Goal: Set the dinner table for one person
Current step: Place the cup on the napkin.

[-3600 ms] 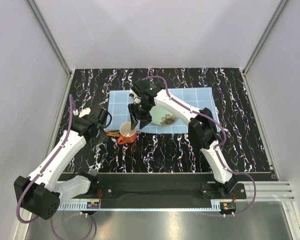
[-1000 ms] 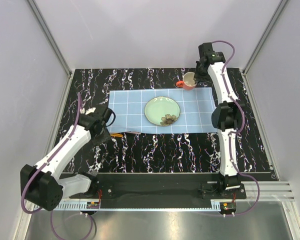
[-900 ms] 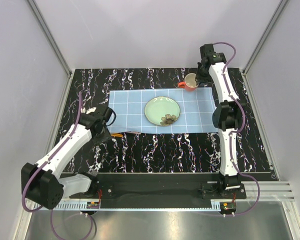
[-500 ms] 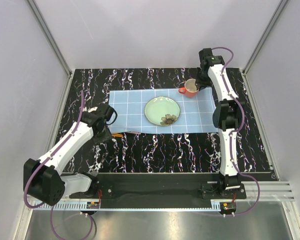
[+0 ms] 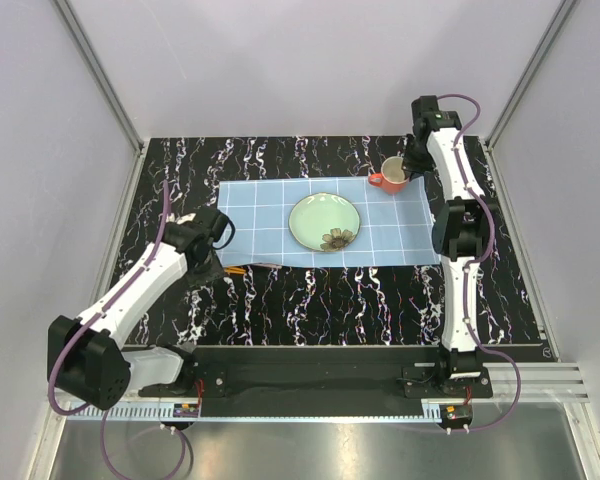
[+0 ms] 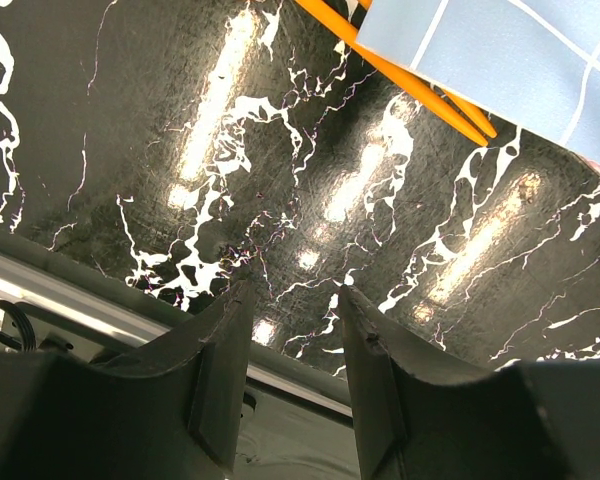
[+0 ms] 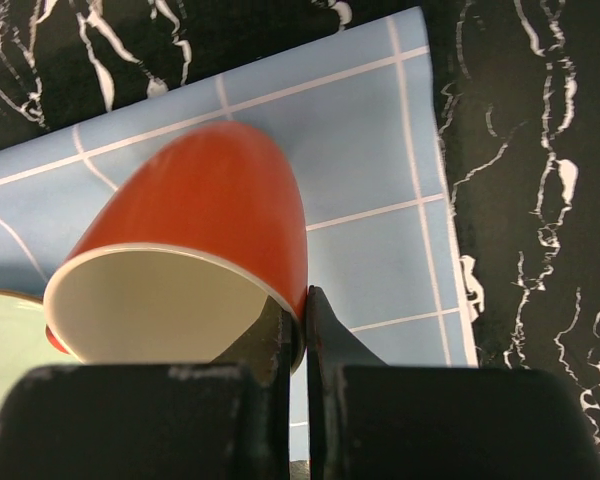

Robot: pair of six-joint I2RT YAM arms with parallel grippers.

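Note:
Next, my right gripper moves down slightly toward the plate and releases the rim of the red cup there. This is because the placemat's far corner beside the plate is bare below the cup [image 5: 392,175].
The glossy black dinner table [image 5: 310,300] carries a light blue gridded placemat [image 5: 260,215] with a pale green flowered plate [image 5: 324,220] on it. My right gripper [image 5: 408,172] is shut on the rim of a red cup [image 5: 392,175] with a cream inside, at the mat's far right corner. The right wrist view shows the cup [image 7: 210,210] tilted, its wall pinched by the gripper [image 7: 305,310] over the placemat [image 7: 380,150]. My left gripper [image 5: 210,266] stands open and empty over bare table [image 6: 180,150] by the mat's near left corner.
Orange sticks [image 6: 400,75] lie on the table, tucked partly under the placemat's near left edge [image 6: 520,50]; they also show in the top view [image 5: 242,268]. A black rail [image 5: 310,375] runs along the near edge. Grey walls enclose the table.
My right arm carried the red cup from the mat's near left corner rightward and farther away, onto the mat's far right corner. My left arm edged slightly toward the mat.

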